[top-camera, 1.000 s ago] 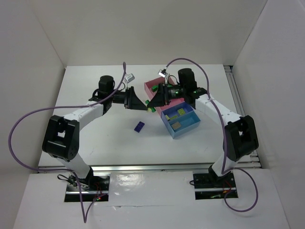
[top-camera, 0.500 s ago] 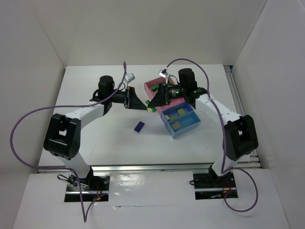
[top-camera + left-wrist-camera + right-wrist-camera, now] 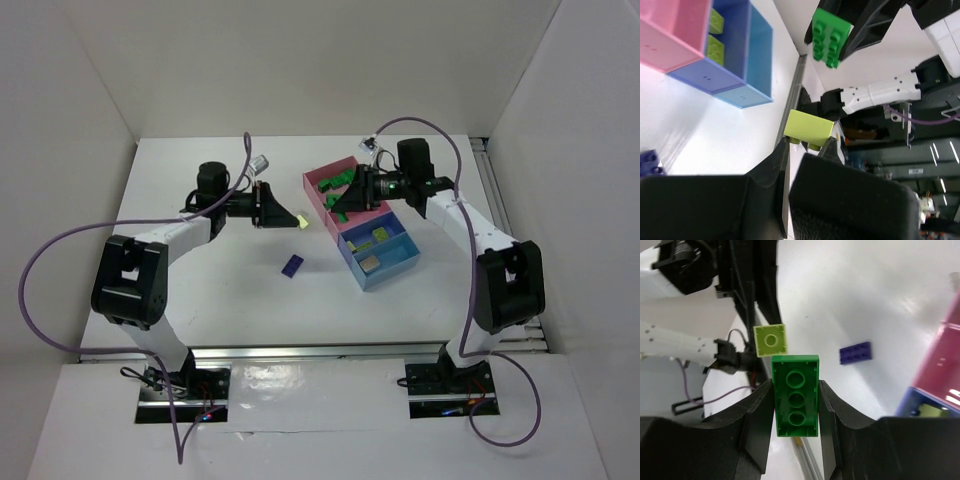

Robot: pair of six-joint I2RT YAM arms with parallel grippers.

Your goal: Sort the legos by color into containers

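I should next swing my right gripper outward, tilt it down over the far pink box (image 3: 335, 181) and release its lego, as other dark green legos are in that box.
My left gripper (image 3: 807, 142) (image 3: 296, 220) is shut on a small yellow-green lego (image 3: 809, 129) (image 3: 302, 222), held off the table just left of the containers (image 3: 312, 190). Opposite it, my right gripper (image 3: 796, 383) (image 3: 336, 210) is shut on a dark green lego (image 3: 796, 396) (image 3: 831, 37), underside towards its camera, over the pink end of the row. Several dark green legos (image 3: 340, 180) lie in the far pink box. Yellow-green legos (image 3: 715, 47) sit in the periwinkle box (image 3: 730, 70). A purple lego (image 3: 292, 265) (image 3: 855, 352) lies flat on the white table.
The container row runs diagonally from the pink boxes at the back to the light blue box (image 3: 398, 262) nearer the front, which holds a cream piece. White walls stand on three sides. A metal rail (image 3: 300, 352) runs along the near edge.
The left gripper has shut on the yellow-green lego and drawn back left with it. The right gripper has shifted right and back with the green lego, towards the pink boxes.
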